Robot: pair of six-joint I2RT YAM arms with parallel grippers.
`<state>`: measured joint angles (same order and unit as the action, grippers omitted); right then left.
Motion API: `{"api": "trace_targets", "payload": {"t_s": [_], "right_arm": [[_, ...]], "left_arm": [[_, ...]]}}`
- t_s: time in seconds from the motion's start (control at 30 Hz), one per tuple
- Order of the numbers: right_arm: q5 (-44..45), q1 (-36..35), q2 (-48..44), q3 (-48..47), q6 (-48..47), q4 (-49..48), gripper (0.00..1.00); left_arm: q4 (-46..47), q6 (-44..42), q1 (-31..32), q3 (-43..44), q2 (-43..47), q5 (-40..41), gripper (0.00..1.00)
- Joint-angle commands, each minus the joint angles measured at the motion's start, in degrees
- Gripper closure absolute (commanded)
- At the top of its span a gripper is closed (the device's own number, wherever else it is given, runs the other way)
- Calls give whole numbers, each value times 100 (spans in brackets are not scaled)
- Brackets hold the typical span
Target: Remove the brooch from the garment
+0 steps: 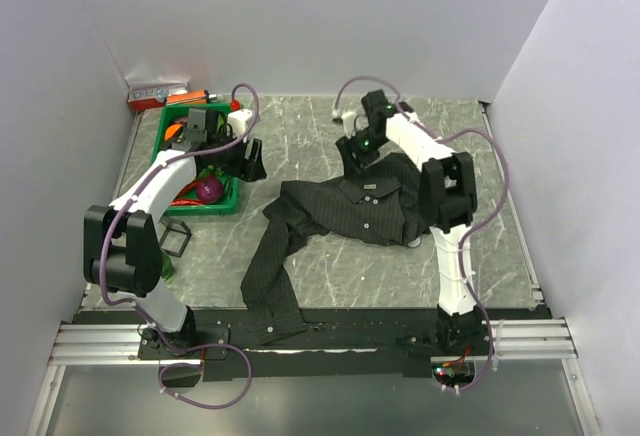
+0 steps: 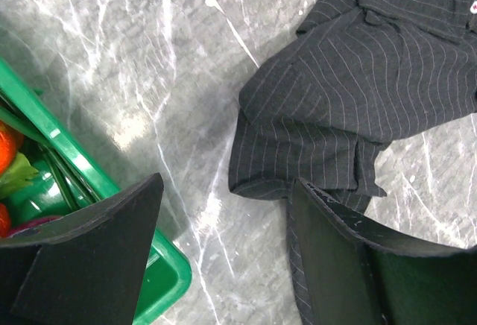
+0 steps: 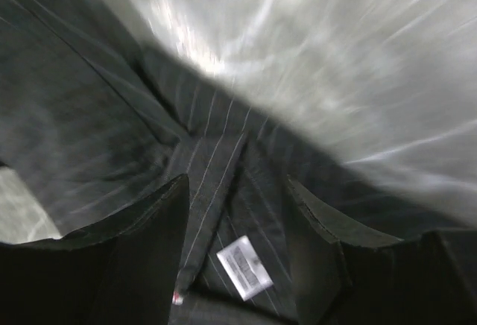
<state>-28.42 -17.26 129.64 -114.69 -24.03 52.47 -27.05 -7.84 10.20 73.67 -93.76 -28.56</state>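
My right gripper moves down onto the collar fold beside the white label next and closes, since that fold already runs between its open fingers.
The garment (image 1: 340, 211) is a dark pinstriped shirt, crumpled on the marble table with one sleeve trailing toward the near edge. My right gripper (image 1: 357, 151) is open and hovers just above the collar. In the right wrist view its jaws (image 3: 238, 183) stand on either side of the collar fold and a white label (image 3: 244, 267). A tiny red-and-white piece, a shirt button (image 3: 177, 297), sits at the collar tip by the left finger (image 3: 127, 258). My left gripper (image 1: 250, 163) is open and empty (image 2: 227, 191) between the basket and the shirt's shoulder (image 2: 358, 94). The button also shows at the left wrist view's edge (image 2: 473, 6).
A green basket (image 1: 232, 204) with vegetables stands at the left, and its corner shows in the left wrist view (image 2: 160, 284). A red box (image 1: 155, 96) lies at the back left corner. A small black frame (image 1: 178, 238) lies near the left arm. White walls enclose the table.
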Motion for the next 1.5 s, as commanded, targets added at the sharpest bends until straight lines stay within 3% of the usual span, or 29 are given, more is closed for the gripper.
{"api": "trace_targets", "payload": {"t_s": [0.0, 0.4, 0.5, 0.6, 0.7, 0.8, 0.97, 1.1, 1.3, 1.47], "right_arm": [[205, -243, -19, -150, -207, 440, 41], [872, -656, 614, 69, -190, 809, 37], [1303, -770, 711, 183, -251, 888, 54], [1559, -788, 606, 316, -277, 713, 81], [1691, -779, 396, 63, -357, 642, 95], [1525, -762, -262, -210, -470, 353, 100], [998, -735, -1712, -800, -646, -139, 100], [629, -560, -2837, -686, -183, -1166, 100], [803, -314, -3322, -1651, 267, -1914, 100], [1698, 46, -3402, -2478, 372, -2775, 100]], "left_arm": [[217, 177, -18, -247, 428, -27, 24], [86, 54, -26, -195, 332, 17, 24], [59, 37, -26, -169, 297, 8, 24], [59, 28, -26, -142, 244, -27, 24], [16, 36, -26, -55, 165, -45, 24], [-11, -7, -18, 60, 112, -106, 24], [155, -51, -18, 218, 129, -89, 24], [235, -25, -26, 375, 42, -80, 24], [411, -16, -26, 499, 68, 34, 24], [586, -34, -26, 596, 24, -62, 24]]}}
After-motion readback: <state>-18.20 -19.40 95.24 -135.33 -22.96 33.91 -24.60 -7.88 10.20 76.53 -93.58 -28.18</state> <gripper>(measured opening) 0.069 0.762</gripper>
